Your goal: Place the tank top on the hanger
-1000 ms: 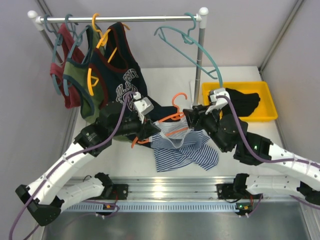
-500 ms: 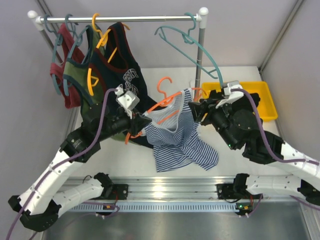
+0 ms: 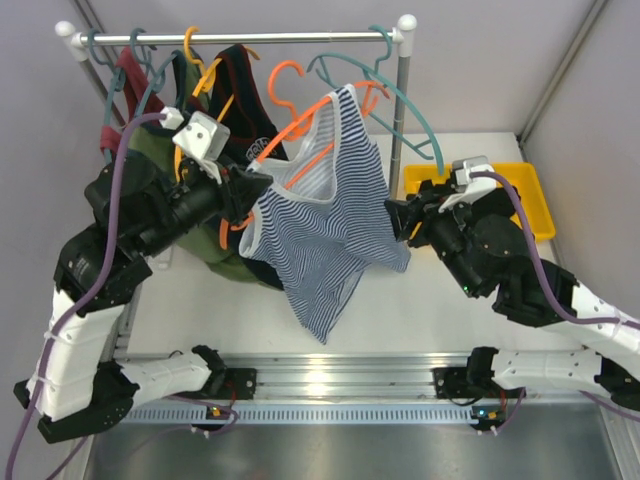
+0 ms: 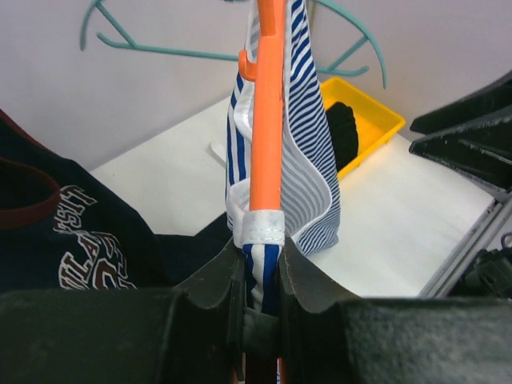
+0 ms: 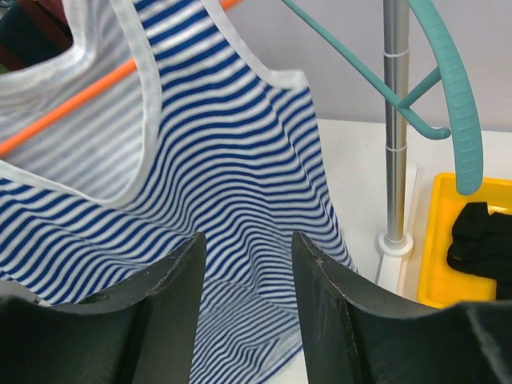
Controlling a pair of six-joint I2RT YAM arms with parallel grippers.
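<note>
My left gripper carries the orange hanger's still-free hook outward onto the bare bar beside the yellow hanger [image 3: 259,39] next and lets go of it there.
The striped tank top [image 3: 330,225] hangs on the orange hanger [image 3: 300,125], lifted off the table just below the rail. My left gripper [image 3: 248,190] is shut on the hanger's left end and the top's strap there; the left wrist view shows the hanger [image 4: 266,112] and the pale trim [image 4: 264,226] pinched between the jaws [image 4: 260,268]. My right gripper [image 3: 398,218] is open and empty, just right of the top's lower edge. In the right wrist view the top [image 5: 200,168] hangs in front of the spread fingers [image 5: 244,308].
The clothes rail [image 3: 240,38] holds a teal hanger [image 3: 400,100], a navy lettered top [image 3: 245,120] and red and green tops [image 3: 135,130] at the left. Its post [image 3: 400,100] stands beside a yellow bin [image 3: 535,195] holding a black garment [image 5: 480,240].
My left arm has raised the hanger with the tank top from near the table up toward the rail. My right gripper has let go of the top and drawn back to the right.
</note>
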